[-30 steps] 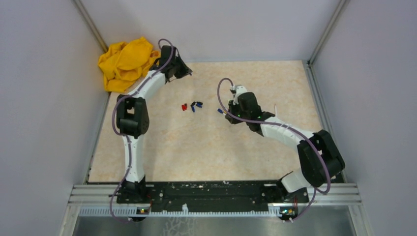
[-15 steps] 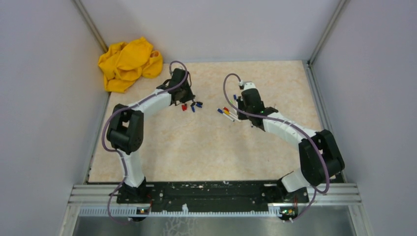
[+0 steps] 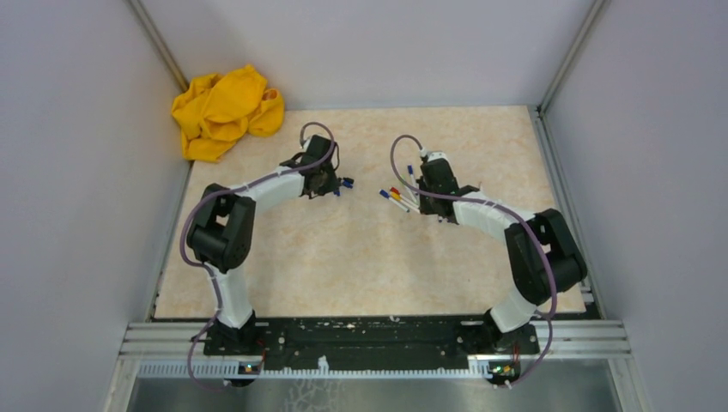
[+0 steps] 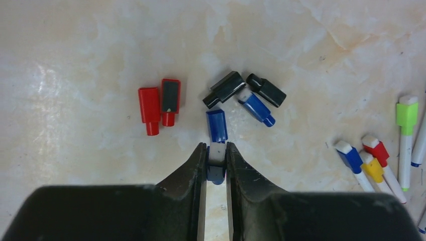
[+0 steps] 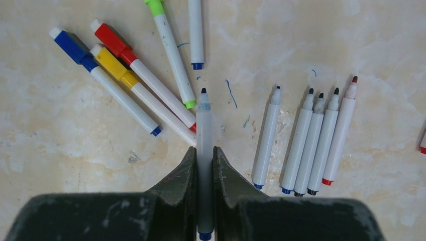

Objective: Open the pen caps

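The right gripper lowers toward the right in its wrist view next, onto the bare part of the table beside the uncapped pens, since this pen's body [image 5: 203, 125] is already uncapped too.
In the left wrist view my left gripper [image 4: 216, 146] is shut on a blue pen cap [image 4: 216, 159] with a white end, held just above the table. Loose pen caps lie right ahead of it: two red [image 4: 149, 103], a blue [image 4: 216, 125], another blue [image 4: 256, 106] and two black [image 4: 224, 89]. My right gripper [image 5: 204, 148] is shut on an uncapped white pen barrel [image 5: 203, 125], its dark tip pointing away. Left of it lie pens with blue [image 5: 75, 46], red [image 5: 111, 39] and yellow [image 5: 111, 64] caps on. From above, the left gripper [image 3: 330, 185] and right gripper [image 3: 422, 192] hang low over the table.
Several uncapped white pens [image 5: 311, 143] lie side by side right of the right gripper. A green-capped pen [image 5: 168, 55] and one more pen lie ahead of it. A crumpled yellow cloth [image 3: 225, 110] sits in the back left corner. Grey walls close in the table [image 3: 360, 266].
My left arm swung from beside the yellow cloth down to the pile of loose caps. My right gripper shifted back and right with the pen, uncovering the capped pens.
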